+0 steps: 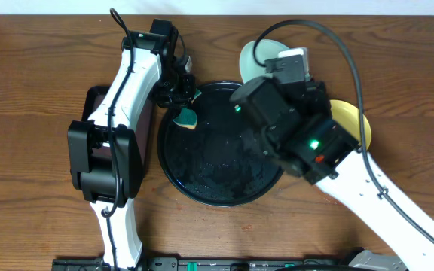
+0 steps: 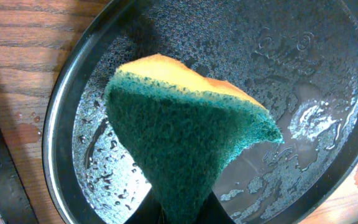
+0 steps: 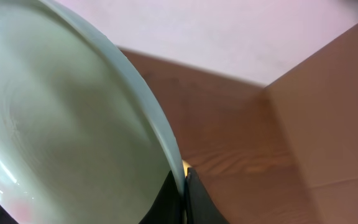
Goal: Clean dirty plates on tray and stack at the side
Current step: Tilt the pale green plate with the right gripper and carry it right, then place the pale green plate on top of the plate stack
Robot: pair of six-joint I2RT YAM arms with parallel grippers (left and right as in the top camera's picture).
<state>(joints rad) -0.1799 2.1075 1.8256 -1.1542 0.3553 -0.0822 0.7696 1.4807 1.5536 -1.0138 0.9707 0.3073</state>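
Note:
My right gripper should swing right in the overhead view to the pale yellow plate (image 1: 350,119), right and clear of the tray, then lower and release.
My left gripper (image 1: 184,96) is shut on a green and yellow sponge (image 1: 187,117) and holds it over the back left part of the wet black tray (image 1: 173,172). In the left wrist view the sponge (image 2: 185,137) hangs in front of the tray (image 2: 64,118), and the jaws (image 2: 185,214) pinch its lower tip. My right gripper (image 1: 276,62) is shut on the rim of a pale turquoise plate (image 1: 255,54) behind the tray. In the right wrist view the plate (image 3: 61,124) stands tilted, with a faint pink smear low down, and the fingers (image 3: 184,183) clamp its edge. A pale yellow plate (image 1: 350,119) lies right of the tray, partly under my right arm. No second turquoise plate shows.
A dark brown rectangular tray (image 1: 94,102) lies left of the black tray, mostly under my left arm. Water drops and film cover the black tray's floor (image 2: 303,118). The brown wooden table (image 1: 36,75) spreads all round, with a pale wall (image 3: 260,31) behind it.

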